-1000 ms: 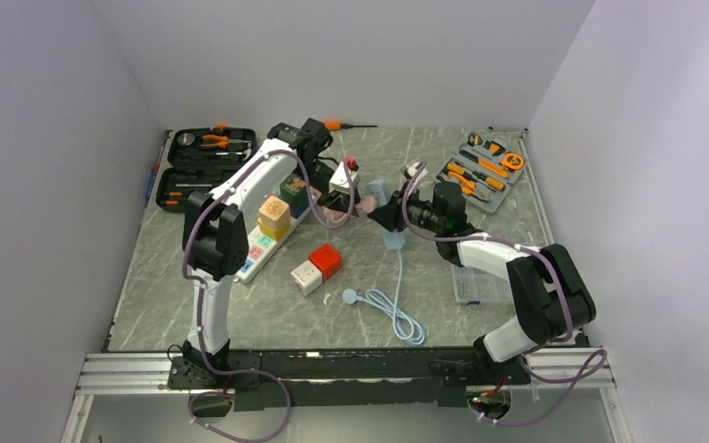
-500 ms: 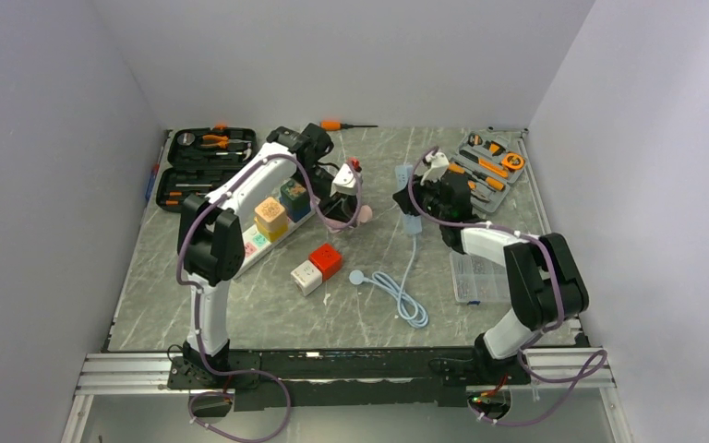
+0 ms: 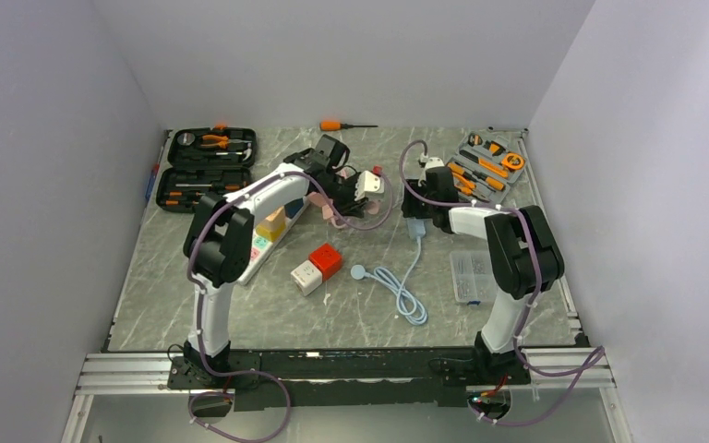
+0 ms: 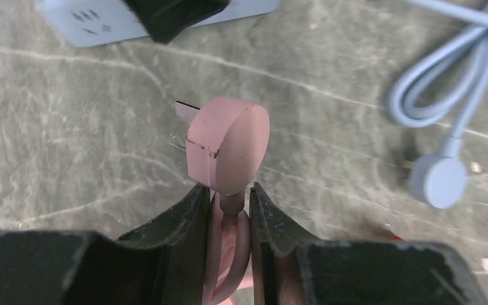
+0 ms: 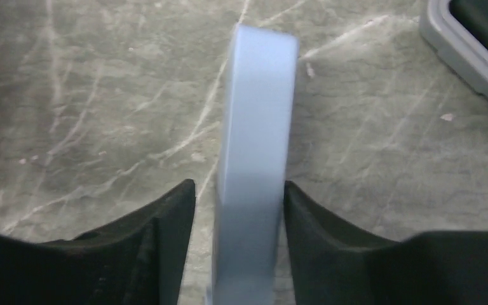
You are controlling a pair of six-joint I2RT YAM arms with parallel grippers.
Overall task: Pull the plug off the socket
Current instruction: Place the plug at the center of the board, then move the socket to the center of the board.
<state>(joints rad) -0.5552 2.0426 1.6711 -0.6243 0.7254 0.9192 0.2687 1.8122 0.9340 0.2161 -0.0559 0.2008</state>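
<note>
The left gripper lowers the pink plug toward the clear grey tabletop below it next and releases it, because its prongs are bare and clear of the socket.
A pink plug sticks out past my left gripper, which is shut on its neck and looped pink cord. Its prongs are bare and point left, clear of the socket. In the top view the left gripper hovers mid-table. The pale blue socket stands on edge on the table between the fingers of my right gripper. A gap shows beside the left finger. From above, the right gripper sits over the socket. The socket's blue cable trails toward me.
A white power strip carrying coloured cube adapters lies left of centre. A red cube and a white cube sit near it. A black tool case is back left. At right are a grey tool tray and a clear box.
Plug and socket have come apart. My right arm carried the socket to the right, down to the table, and its fingers spread. My left gripper kept the plug and turned.
</note>
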